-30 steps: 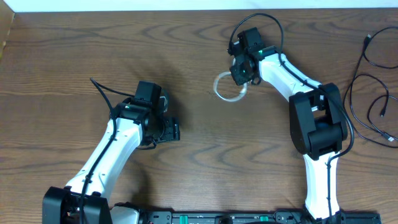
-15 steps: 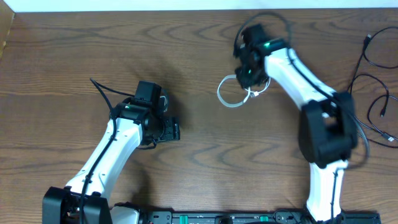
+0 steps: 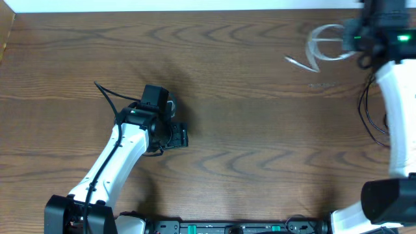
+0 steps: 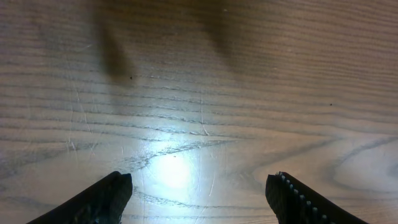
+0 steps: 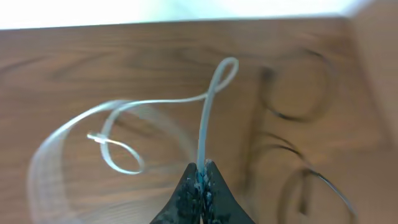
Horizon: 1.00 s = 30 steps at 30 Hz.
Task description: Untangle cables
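Note:
My right gripper takes the white cable to the right in the overhead view, over the black cables [image 3: 374,112], next and lets it go, since the other cables lie there.
My right gripper [image 3: 359,41] is at the far right back of the table, shut on the white cable [image 3: 322,43], which trails to its left as a motion-blurred loop. In the right wrist view the jaws [image 5: 202,173] pinch the white cable [image 5: 207,118] tightly, and its loops hang out ahead over the wood. Thin black cables [image 5: 291,93] lie in loose loops to the right of it. Part of a black cable [image 3: 364,114] shows beside the right arm. My left gripper [image 3: 182,137] rests left of centre, open and empty [image 4: 199,186].
The table's back edge meets a white wall strip [image 3: 195,5]. The right arm [image 3: 400,130] stretches along the right side and covers most of the black cables there. Bare wood [image 4: 199,93] lies under the left gripper.
The right gripper has swung fast from the table's middle back to the far right corner, carrying the white cable with it. The left arm has not moved.

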### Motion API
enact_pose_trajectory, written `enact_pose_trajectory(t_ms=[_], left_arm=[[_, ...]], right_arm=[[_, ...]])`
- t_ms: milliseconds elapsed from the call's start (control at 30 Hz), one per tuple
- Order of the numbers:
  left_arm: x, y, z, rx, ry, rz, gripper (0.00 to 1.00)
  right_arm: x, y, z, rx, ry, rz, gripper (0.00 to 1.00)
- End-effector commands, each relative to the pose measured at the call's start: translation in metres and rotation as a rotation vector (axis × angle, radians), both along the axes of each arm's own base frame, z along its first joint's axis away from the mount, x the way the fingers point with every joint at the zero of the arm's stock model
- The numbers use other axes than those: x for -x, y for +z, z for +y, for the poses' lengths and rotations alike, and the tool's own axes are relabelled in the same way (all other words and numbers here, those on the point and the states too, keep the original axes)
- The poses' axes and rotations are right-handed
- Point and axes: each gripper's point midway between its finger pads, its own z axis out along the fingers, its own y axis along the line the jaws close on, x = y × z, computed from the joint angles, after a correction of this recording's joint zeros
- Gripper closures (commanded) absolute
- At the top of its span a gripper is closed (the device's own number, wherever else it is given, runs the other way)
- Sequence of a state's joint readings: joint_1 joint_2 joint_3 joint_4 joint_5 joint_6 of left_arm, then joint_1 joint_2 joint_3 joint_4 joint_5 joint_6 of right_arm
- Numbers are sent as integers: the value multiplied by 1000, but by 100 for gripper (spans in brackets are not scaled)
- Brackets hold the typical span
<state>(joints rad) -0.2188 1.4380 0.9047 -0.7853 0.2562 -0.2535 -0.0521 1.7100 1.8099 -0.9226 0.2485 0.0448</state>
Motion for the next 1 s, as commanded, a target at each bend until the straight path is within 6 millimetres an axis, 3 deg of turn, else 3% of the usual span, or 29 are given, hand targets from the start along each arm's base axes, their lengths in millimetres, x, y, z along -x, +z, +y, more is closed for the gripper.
enact_pose_trajectory(t_ms=[0,233,500,567,767,833,967], left_arm=[[3,-2,1,-11,-17,6,26],[3,-2,1,-10,-17,6,25],[4,-2,1,-10,-17,7,25],[3,-2,1,-10,-17,7,26],[3,-2,1,-10,-17,7,26],[3,-2,1,-10,-17,7,26],[3,-2,1,-11,-17,6,26]], right_arm=[[17,-3,-65,20,-185,9,99],[38,-18,-116,-30,-294,53,99],[48,-31,-137,-41,-346,96,98],[51,-33,-139,-43,-353,103,87],[54,-39,-133,-78,-333,127,27],[48,-43,-116,-162,-267,121,16],[40,-48,-67,-392,-99,124,6]])
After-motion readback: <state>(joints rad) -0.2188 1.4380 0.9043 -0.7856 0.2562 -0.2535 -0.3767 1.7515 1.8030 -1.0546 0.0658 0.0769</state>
